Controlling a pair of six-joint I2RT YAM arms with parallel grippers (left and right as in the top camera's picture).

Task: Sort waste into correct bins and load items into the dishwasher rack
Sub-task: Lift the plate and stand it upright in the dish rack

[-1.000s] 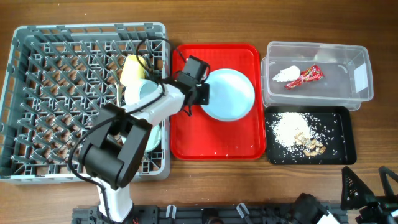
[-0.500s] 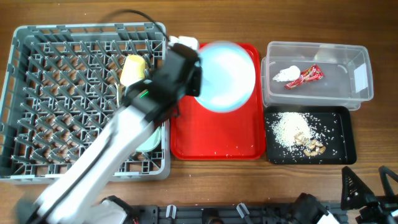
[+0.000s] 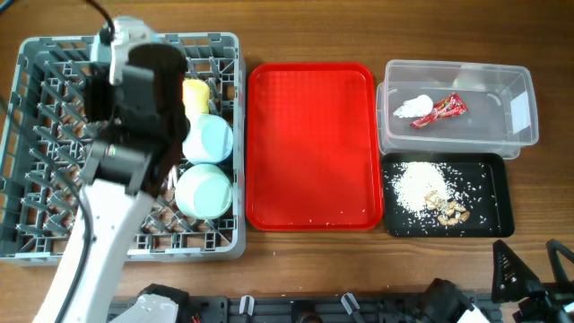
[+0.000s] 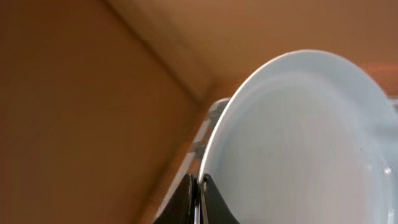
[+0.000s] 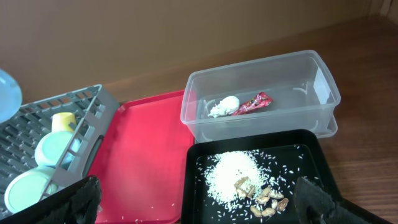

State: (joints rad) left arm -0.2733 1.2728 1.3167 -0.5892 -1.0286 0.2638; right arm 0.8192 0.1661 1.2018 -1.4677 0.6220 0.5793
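My left gripper should next go down and move toward the yellow cup, and then it should stand the plate in empty slots beside the cup.
My left gripper (image 4: 200, 198) is shut on the rim of the pale blue plate (image 4: 298, 137), which stands on edge and fills the left wrist view. From overhead, the left arm (image 3: 134, 85) hangs over the grey dishwasher rack (image 3: 54, 99) and hides the plate. The yellow cup (image 3: 195, 93), pale blue bowl (image 3: 210, 137) and mint green bowl (image 3: 204, 191) sit in the rack's right side. The clear tub (image 3: 484, 126) holds the napkin (image 3: 412, 108) and red wrapper (image 3: 443, 109). Rice (image 3: 416, 184) and scraps (image 3: 450, 212) lie in the black tray (image 3: 496, 193). My right gripper (image 5: 199, 205) is open, high in front of the black tray.
The flat red tray (image 3: 309, 135) lies between the rack and the bins, with a few rice grains near its front edge. Bare wooden table (image 3: 305, 269) runs along the front. The plate's edge (image 5: 6, 93) shows above the rack in the right wrist view.
The left arm has lifted the pale blue plate off the red tray and swung it left over the rack. The right arm has not moved.
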